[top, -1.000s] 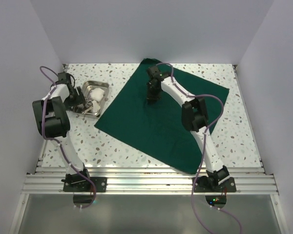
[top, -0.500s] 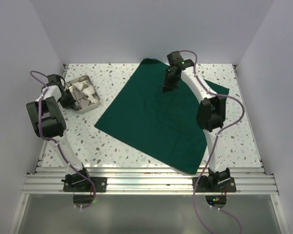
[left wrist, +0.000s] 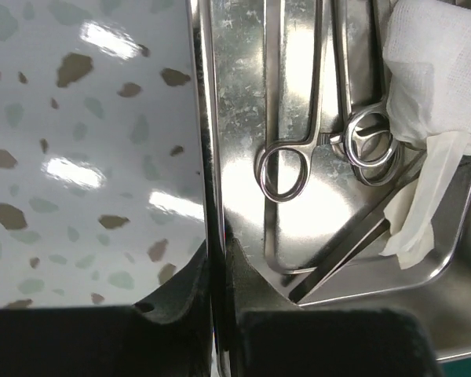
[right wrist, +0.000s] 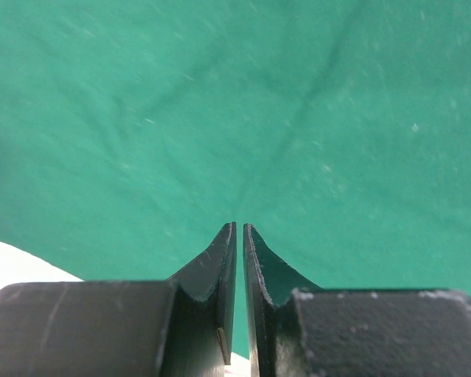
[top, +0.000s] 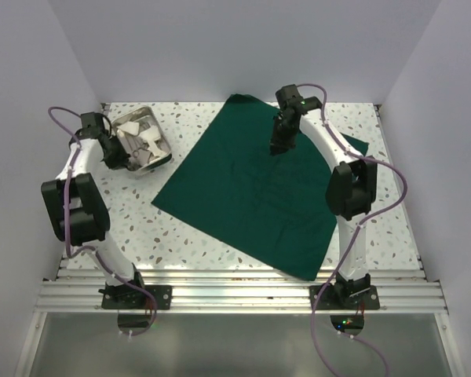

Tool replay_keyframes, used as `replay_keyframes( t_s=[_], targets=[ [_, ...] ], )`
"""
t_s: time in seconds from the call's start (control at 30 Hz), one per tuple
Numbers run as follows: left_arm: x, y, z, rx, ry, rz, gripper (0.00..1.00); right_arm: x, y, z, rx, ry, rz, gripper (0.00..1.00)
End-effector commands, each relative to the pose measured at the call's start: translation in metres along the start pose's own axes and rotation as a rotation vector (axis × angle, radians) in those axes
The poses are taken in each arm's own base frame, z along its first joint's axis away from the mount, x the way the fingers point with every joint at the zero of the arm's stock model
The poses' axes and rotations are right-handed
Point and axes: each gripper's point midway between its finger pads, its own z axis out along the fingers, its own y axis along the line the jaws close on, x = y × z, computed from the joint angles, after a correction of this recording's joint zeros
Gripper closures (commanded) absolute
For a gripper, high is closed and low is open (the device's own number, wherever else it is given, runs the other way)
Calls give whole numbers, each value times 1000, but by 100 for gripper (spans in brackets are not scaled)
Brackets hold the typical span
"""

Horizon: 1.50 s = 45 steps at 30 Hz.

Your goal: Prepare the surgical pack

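My left gripper will next carry the small metal tray by its rim over the drape and then lower it onto the free spot, because the drape's middle (top: pixel 262 184) is flat and empty.
The surgical pack is a dark green drape (top: pixel 243 196) spread flat as a wide sheet across the middle of the table; it fills the right wrist view (right wrist: pixel 220 118). My right gripper (top: pixel 279 148) hovers over its far part, jaws almost together with only a thin slit and nothing between them (right wrist: pixel 239 228). At the far left, my left gripper (top: pixel 116 157) is shut on the rim of the small metal tray (top: pixel 145 149). The left wrist view shows the fingers pinching that thin rim (left wrist: pixel 213 255).
The tray (left wrist: pixel 243 94) holds ring-handled metal instruments (left wrist: pixel 286 169) and white gauze (left wrist: pixel 439 71). It hangs above the speckled tabletop (left wrist: pixel 86 118) close to the left wall. Walls close in the table on three sides.
The left gripper closed on the tray rim and swung the tray round, slightly farther back. The right gripper moved from the drape's middle toward its far right part.
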Motion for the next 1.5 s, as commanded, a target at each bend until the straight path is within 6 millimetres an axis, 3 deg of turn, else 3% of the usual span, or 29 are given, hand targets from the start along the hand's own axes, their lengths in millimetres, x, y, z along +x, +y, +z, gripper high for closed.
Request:
replay_keyframes(
  t_s=[0.0,0.03,0.1,0.13,0.17,0.27,0.33,0.4,0.53,0.73,0.9,0.93,1.0,1.07,1.1,1.13,1.27,1.47],
  targets=[
    [-14,-57,-50,98,-166,-9,100,11,-14,-29,41,4,-28,89],
    [5,-73,-48,105,-151,13,100,11,-17,-40,43,-18,-33,89],
    [11,-87,-61,102,-212,10,100,10,-21,-47,42,-50,-49,89],
    [26,-98,-58,116,-197,-8,100,16,-29,-45,53,-38,-46,89],
    [30,-103,-60,111,-201,-23,100,15,-31,-56,50,-55,-43,89],
    [51,-131,-68,108,-211,-6,100,25,-44,-59,71,-39,-1,90],
    [73,-153,-73,136,-184,-17,100,32,-46,-61,51,-10,60,92],
    [80,-167,-76,134,-211,-33,100,37,-41,-62,2,-17,93,92],
    [122,-204,-76,168,-184,10,100,39,-38,-75,-29,-45,99,92],
    [163,-249,-61,210,-151,39,100,54,-63,-98,16,-77,71,91],
    [188,-275,-44,204,-137,30,100,75,-95,-104,75,-57,86,91],
    [193,-288,-48,221,-136,38,100,77,-100,-105,77,-55,96,92],
    [207,-295,-35,197,-116,39,100,82,-106,-108,82,-54,114,92],
    [219,-316,-36,228,-112,60,100,85,-106,-109,78,-54,116,92],
    [230,-318,-24,201,-95,85,100,85,-106,-109,75,-49,118,92],
    [235,-334,-30,227,-96,98,100,86,-105,-110,70,-48,117,92],
    [257,-342,-16,215,-50,108,100,83,-103,-111,65,-52,115,92],
    [269,-336,-5,195,-28,112,100,83,-103,-105,63,-43,112,92]
  ],
)
